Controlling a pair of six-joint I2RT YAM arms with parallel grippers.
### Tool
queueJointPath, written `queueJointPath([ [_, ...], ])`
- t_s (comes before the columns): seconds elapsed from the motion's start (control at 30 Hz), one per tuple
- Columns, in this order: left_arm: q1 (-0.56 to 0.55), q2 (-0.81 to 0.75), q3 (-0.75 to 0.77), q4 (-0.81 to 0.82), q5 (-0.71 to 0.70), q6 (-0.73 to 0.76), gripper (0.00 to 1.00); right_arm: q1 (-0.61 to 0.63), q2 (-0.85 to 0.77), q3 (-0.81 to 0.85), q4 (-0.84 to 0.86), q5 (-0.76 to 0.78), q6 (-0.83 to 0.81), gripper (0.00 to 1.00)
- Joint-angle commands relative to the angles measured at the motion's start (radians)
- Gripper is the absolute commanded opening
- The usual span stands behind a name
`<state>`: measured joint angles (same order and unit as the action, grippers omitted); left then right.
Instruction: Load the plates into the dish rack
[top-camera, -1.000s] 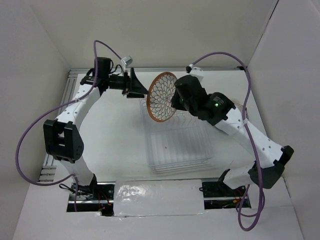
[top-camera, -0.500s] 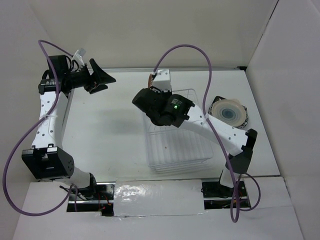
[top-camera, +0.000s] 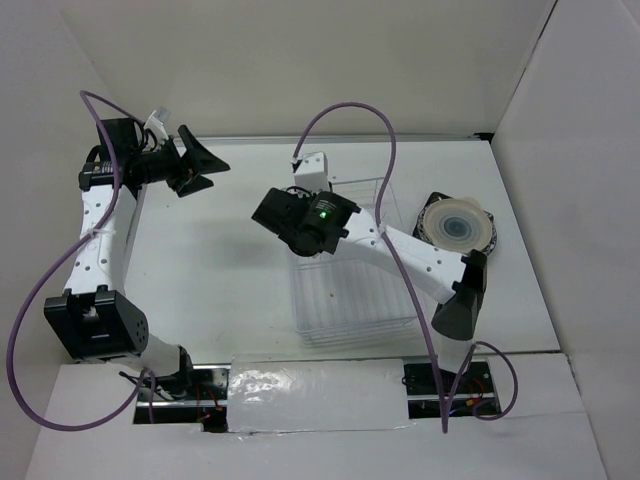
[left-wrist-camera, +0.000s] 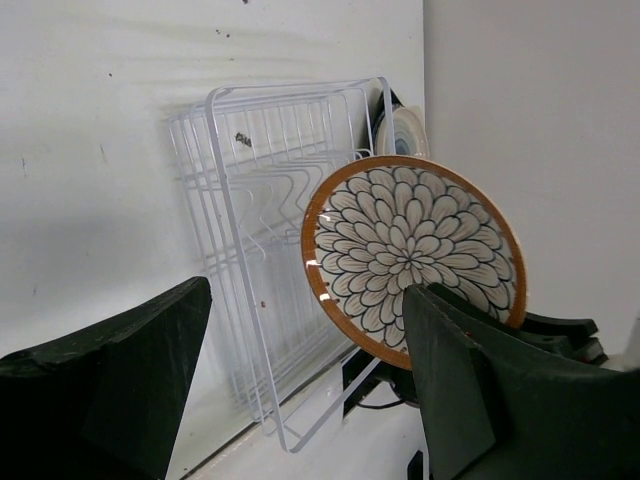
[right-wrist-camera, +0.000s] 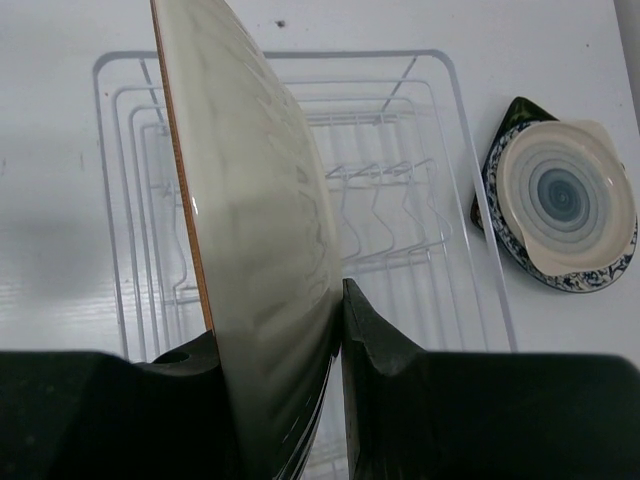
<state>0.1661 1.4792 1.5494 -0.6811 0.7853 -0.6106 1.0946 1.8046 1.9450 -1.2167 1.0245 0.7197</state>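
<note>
The rack's empty end wires lie below the on-edge plate toward the left in the top view. My right gripper should lower the plate that way next and let go of it.
The brown-rimmed plate with the white petal pattern (left-wrist-camera: 415, 255) stands on edge over the far left end of the wire dish rack (top-camera: 355, 325). My right gripper (right-wrist-camera: 280, 345) is shut on its upper rim, with the plate's pale back (right-wrist-camera: 260, 230) filling that view. From above, the right wrist (top-camera: 300, 220) covers this plate. My left gripper (top-camera: 205, 168) hangs open and empty near the far left corner, facing the plate and the rack (left-wrist-camera: 250, 200). Other plates sit stacked right of the rack: a white one with a blue centre (right-wrist-camera: 565, 200) on a dark-rimmed one (right-wrist-camera: 505, 130).
The rack's upright tines (right-wrist-camera: 385, 200) run across it near its far end. The plate stack (top-camera: 457, 225) lies close to the rack's right side, near the right wall. White walls close in the table at the back and both sides.
The right arm has swung the patterned plate left and turned it edge-on over the rack's far end. The left arm has drawn back to the far left corner, still open.
</note>
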Motion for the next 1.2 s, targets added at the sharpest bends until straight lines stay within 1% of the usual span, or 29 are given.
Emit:
queueJointPath([
  [0.0,0.006,-0.023,0.001,0.017,0.006,-0.014,0.90,-0.007,0.018,0.068,0.003,0.063,0.057,0.00],
  [0.53,0.012,-0.014,-0.012,0.025,0.029,-0.006,0.90,-0.052,0.104,0.092,-0.035,0.039,0.098,0.00],
  [0.9,0.013,-0.017,-0.017,0.025,0.023,0.000,0.90,-0.050,0.157,0.095,-0.037,0.020,0.096,0.00],
  [1.17,0.013,-0.017,-0.018,0.025,0.023,0.002,0.90,-0.050,0.179,0.069,0.011,-0.036,0.073,0.00],
])
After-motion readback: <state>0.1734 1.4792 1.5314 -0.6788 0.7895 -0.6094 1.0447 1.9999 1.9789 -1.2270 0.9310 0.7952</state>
